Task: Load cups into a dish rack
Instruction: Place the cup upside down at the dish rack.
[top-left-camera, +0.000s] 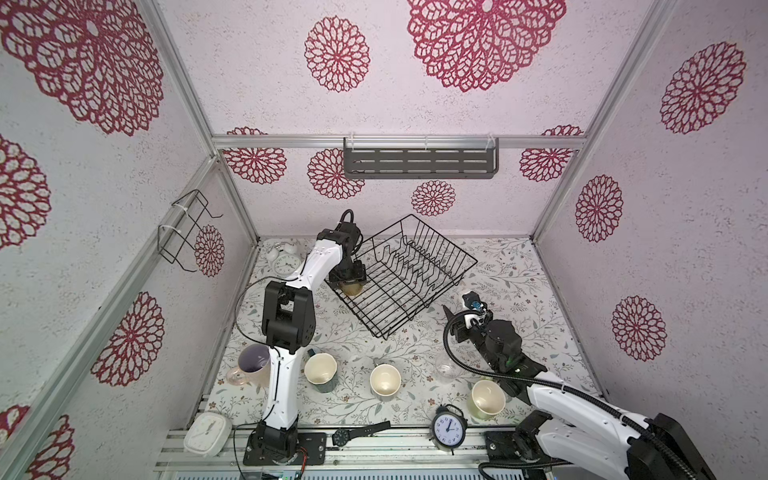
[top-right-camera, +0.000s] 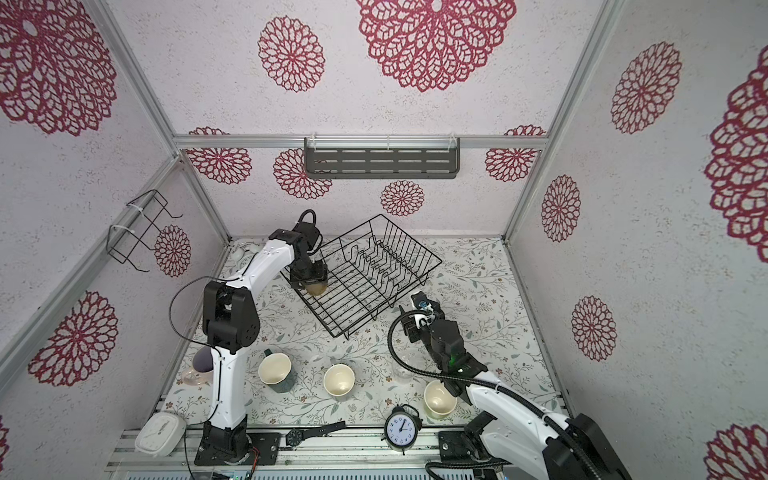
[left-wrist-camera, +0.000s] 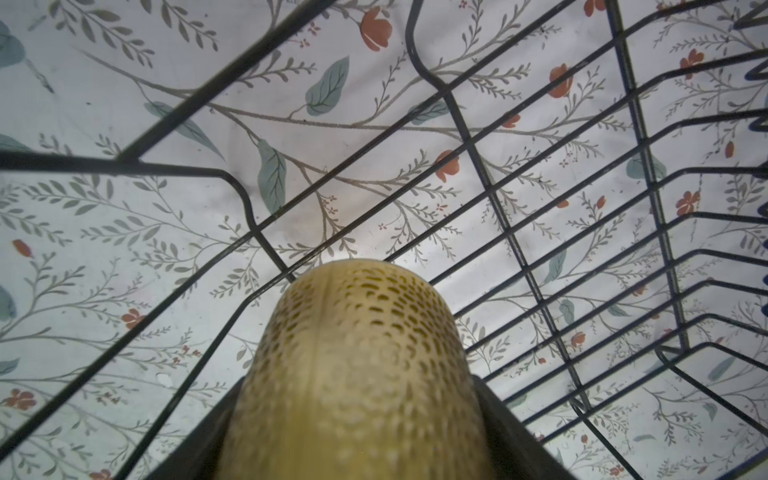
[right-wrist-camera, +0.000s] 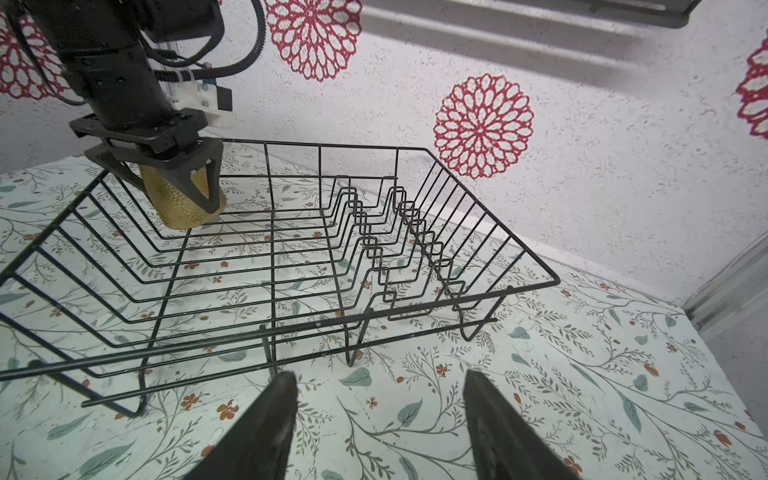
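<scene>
The left gripper lowers the upside-down amber tumbler next until the tumbler's rim meets the rack corner's bottom wires, then releases it. The tumbler still hangs inside the rack (top-left-camera: 439, 238), just above those wires.
The black wire dish rack (top-left-camera: 439, 238) (top-right-camera: 404, 238) (right-wrist-camera: 492, 215) stands at an angle at the back of the table. My left gripper (top-left-camera: 348, 282) (right-wrist-camera: 178, 195) is shut on the amber tumbler (top-left-camera: 352, 289) (top-right-camera: 316, 287) (left-wrist-camera: 357, 353) (right-wrist-camera: 183, 212), held upside down just above the wires in the rack's left corner (left-wrist-camera: 124, 164). My right gripper (top-left-camera: 457, 305) (right-wrist-camera: 379, 376) is open and empty over the mat in front of the rack. Along the front stand the pink mug (top-left-camera: 249, 365), dark teal mug (top-left-camera: 321, 371), grey mug (top-left-camera: 385, 380), clear glass (top-left-camera: 446, 370) and yellow-green mug (top-left-camera: 487, 399).
A white alarm clock (top-left-camera: 283, 259) sits at the back left, a black one (top-left-camera: 448, 428) at the front, with a square white clock (top-left-camera: 207, 432) and a wristwatch (top-left-camera: 353, 434). A grey shelf (top-left-camera: 419, 160) and a wire bracket (top-left-camera: 187, 232) hang on the walls.
</scene>
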